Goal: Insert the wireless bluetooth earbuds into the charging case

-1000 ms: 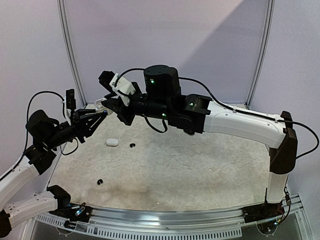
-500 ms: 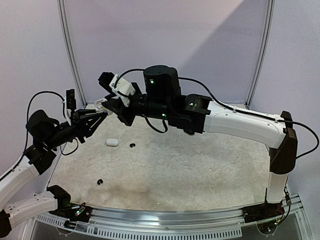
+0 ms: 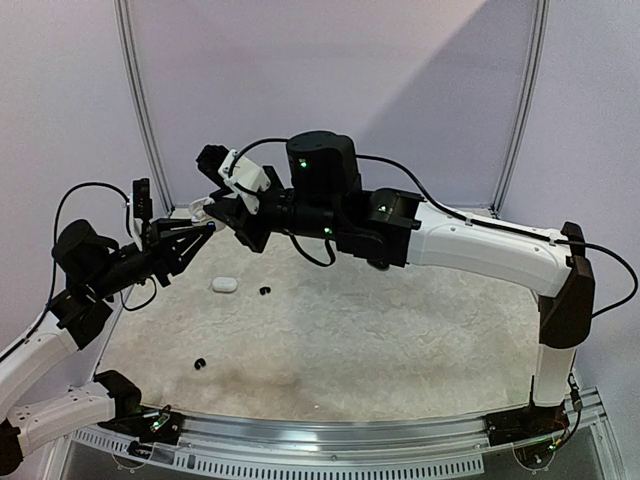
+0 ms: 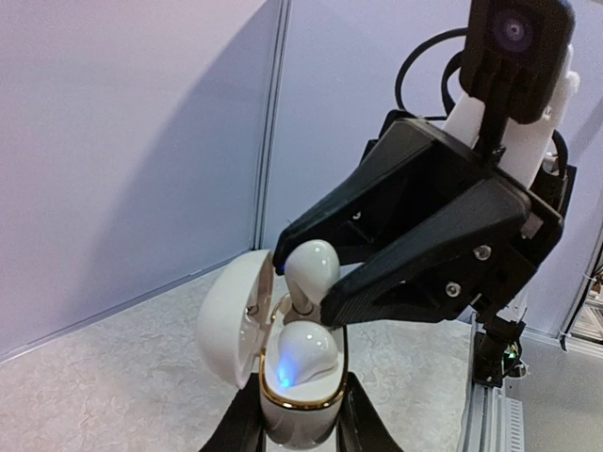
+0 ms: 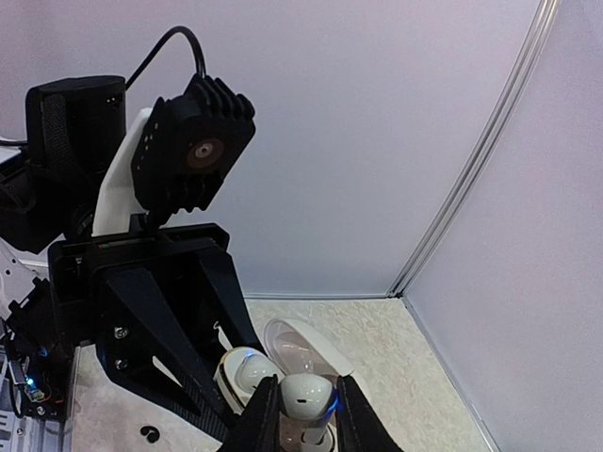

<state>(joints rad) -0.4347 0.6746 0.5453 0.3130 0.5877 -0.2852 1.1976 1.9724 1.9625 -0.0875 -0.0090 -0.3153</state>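
My left gripper moves down to the bare tabletop beside the closed white case (image 3: 212,308) next and releases the charging case where space is clear.
My left gripper (image 4: 300,419) is shut on a white charging case (image 4: 294,400) with a gold rim, held upright with its lid (image 4: 229,315) swung open. One white earbud (image 4: 306,353) sits in the case with a blue glow. My right gripper (image 5: 308,414) is shut on a second white earbud (image 5: 306,397), its stem down at the case's far slot (image 4: 303,303). In the top view both grippers meet at the far left, above the table (image 3: 205,212). Two black earbuds (image 3: 264,291) (image 3: 199,363) lie on the table.
A closed white case (image 3: 223,284) lies on the pale mat (image 3: 380,340) below the grippers. Metal frame posts (image 3: 140,110) stand at the back corners, and a rail (image 3: 330,430) runs along the near edge.
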